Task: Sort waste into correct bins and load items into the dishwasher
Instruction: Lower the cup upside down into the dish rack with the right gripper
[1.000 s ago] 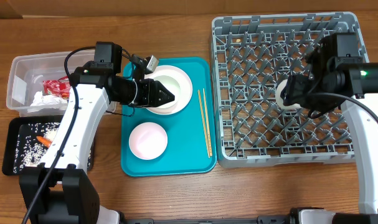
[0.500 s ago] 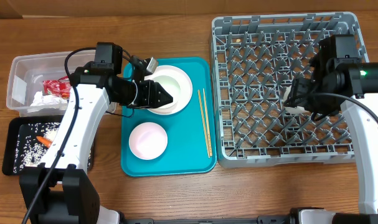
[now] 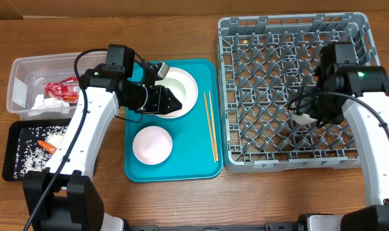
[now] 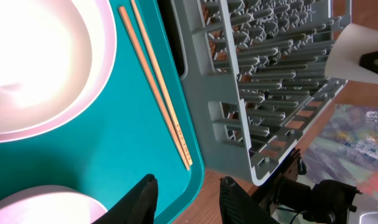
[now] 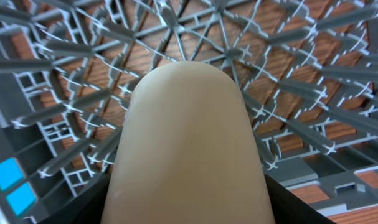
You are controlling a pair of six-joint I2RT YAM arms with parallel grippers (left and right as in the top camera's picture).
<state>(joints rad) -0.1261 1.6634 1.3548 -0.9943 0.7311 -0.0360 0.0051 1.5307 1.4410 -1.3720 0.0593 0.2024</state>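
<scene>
The small white cup (image 5: pixel 189 143) still hangs above the near rack wires, so I will lower my right gripper onto them, slightly back.
My right gripper (image 3: pixel 304 113) is shut on the small white cup (image 5: pixel 189 143) and holds it low over the pegs of the grey dishwasher rack (image 3: pixel 258 64). In the right wrist view the cup fills the lower middle of the picture. My left gripper (image 4: pixel 185 191) is open with nothing between its fingers. It hovers over the teal tray (image 3: pixel 194 163), at the edge of the round white plate (image 3: pixel 184 86). A white bowl (image 3: pixel 152 144) and the wooden chopsticks (image 3: pixel 211 125) also lie on that tray.
The clear tub (image 3: pixel 20 83) at the far left holds a red wrapper (image 3: pixel 56 90) and white tissue (image 3: pixel 45 102). Just in front of the tub, the black tray (image 3: pixel 13 136) holds rice-like scraps (image 3: pixel 33 160) and a carrot piece (image 3: pixel 48 146).
The right gripper has turned the cup and carried it slightly right and lower over the rack, so less of it shows from above. The left arm has shifted a little to the right.
</scene>
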